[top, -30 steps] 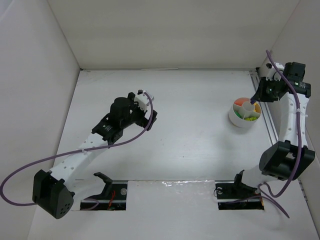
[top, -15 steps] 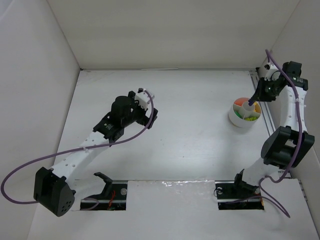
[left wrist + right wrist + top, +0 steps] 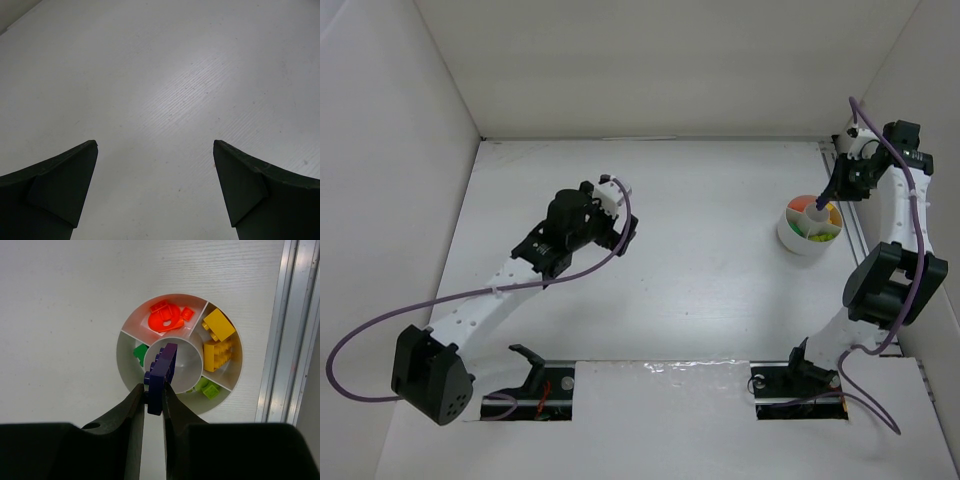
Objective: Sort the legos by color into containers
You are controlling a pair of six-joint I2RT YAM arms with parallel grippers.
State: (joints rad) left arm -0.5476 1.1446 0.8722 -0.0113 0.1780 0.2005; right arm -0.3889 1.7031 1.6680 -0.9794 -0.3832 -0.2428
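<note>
The purple lego goes down with my right gripper over the central cylinder (image 3: 186,364) of the bowl next for release there, since the wedges around it hold other colors.
The round white bowl (image 3: 807,237) (image 3: 125,371) stands at the right of the table, split into wedge compartments around a central cylinder (image 3: 186,364). Orange legos (image 3: 166,316), yellow legos (image 3: 219,340), lime green legos (image 3: 207,387) and a dark green lego (image 3: 140,353) lie in separate wedges. My right gripper (image 3: 153,399) (image 3: 825,197) is shut on a purple lego (image 3: 160,376) and holds it above the bowl's central cylinder. My left gripper (image 3: 155,165) (image 3: 618,225) is open and empty over bare table at the left.
A metal rail (image 3: 290,330) (image 3: 857,235) runs along the table's right edge, just beyond the bowl. White walls enclose the table at the back and both sides. Purple cables loop from both arms.
The right wrist has drawn slightly away from the right wall while it still holds the purple lego over the bowl. The left arm has shifted a little to the right.
</note>
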